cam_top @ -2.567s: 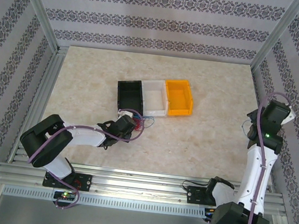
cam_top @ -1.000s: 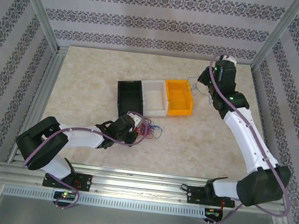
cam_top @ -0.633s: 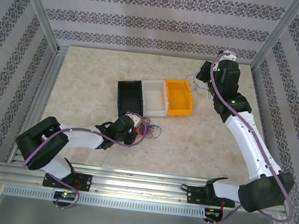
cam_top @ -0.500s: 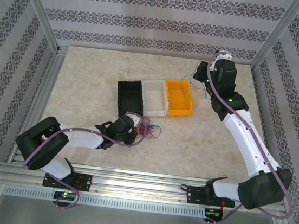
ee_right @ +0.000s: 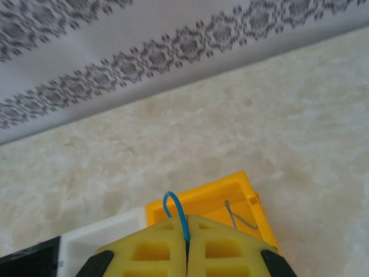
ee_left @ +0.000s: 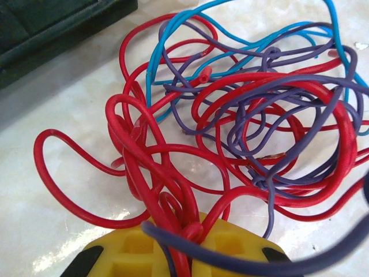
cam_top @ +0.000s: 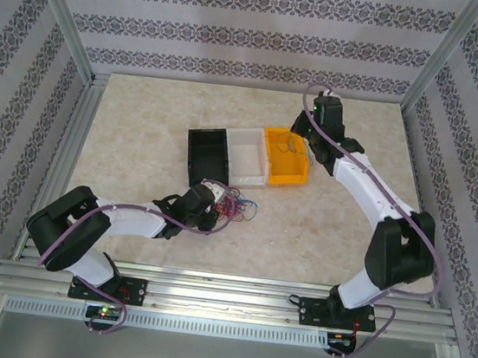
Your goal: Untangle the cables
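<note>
The robot's right gripper will next move down toward the inside of the orange bin (cam_top: 285, 172) (ee_right: 236, 202) and release the blue cable there, as the hanging part of that cable is already over the bin.
The cables (ee_left: 242, 121) are a tangled clump of red, blue and purple wires lying on the table just in front of the black bin, seen from above as a small bundle (cam_top: 236, 205). My left gripper (ee_left: 187, 239) is shut on red strands at the clump's near edge, and sits at the clump's left side (cam_top: 203, 205). My right gripper (ee_right: 187, 242) is shut on a single blue cable (ee_right: 176, 210) that curls up from between its yellow fingers. It hangs over the orange bin (ee_right: 236, 202), where its other end dangles. From above, that gripper (cam_top: 301, 134) hovers at the orange bin (cam_top: 285, 172).
Three small bins stand in a row mid-table: black (cam_top: 210, 154), white (cam_top: 249, 154) and orange. A metal frame and patterned walls enclose the marble table (cam_top: 142, 115). Open table lies to the right and in front of the bins.
My right arm swung left from the right edge of the table, carrying a blue cable over the orange bin. The left gripper stayed on the clump.
</note>
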`<state>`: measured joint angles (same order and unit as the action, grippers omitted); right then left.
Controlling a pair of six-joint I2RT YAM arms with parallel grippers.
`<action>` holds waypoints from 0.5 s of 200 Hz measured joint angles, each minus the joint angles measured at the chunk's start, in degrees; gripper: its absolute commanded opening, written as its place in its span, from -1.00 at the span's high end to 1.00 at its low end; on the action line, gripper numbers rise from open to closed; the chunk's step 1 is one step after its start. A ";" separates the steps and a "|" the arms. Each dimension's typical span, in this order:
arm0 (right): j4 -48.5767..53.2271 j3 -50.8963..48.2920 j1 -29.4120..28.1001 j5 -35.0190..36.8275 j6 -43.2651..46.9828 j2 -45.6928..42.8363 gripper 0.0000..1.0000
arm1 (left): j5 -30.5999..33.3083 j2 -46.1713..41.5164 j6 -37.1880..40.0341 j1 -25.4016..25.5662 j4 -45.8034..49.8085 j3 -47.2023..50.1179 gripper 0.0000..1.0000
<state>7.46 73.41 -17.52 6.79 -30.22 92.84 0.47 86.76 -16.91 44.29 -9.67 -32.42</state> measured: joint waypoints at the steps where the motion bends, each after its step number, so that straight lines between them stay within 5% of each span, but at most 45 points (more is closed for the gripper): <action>1: 0.00 0.09 0.00 0.00 -0.09 0.31 1.00 | 0.00 0.02 0.00 0.00 0.02 -0.02 1.00; 100: -0.26 7.54 0.00 0.26 -5.03 16.22 1.00 | -0.02 1.66 0.02 0.00 2.86 -2.93 1.00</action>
<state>7.20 80.95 -17.52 7.05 -35.24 109.06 0.45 88.42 -16.88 44.29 -6.81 -35.35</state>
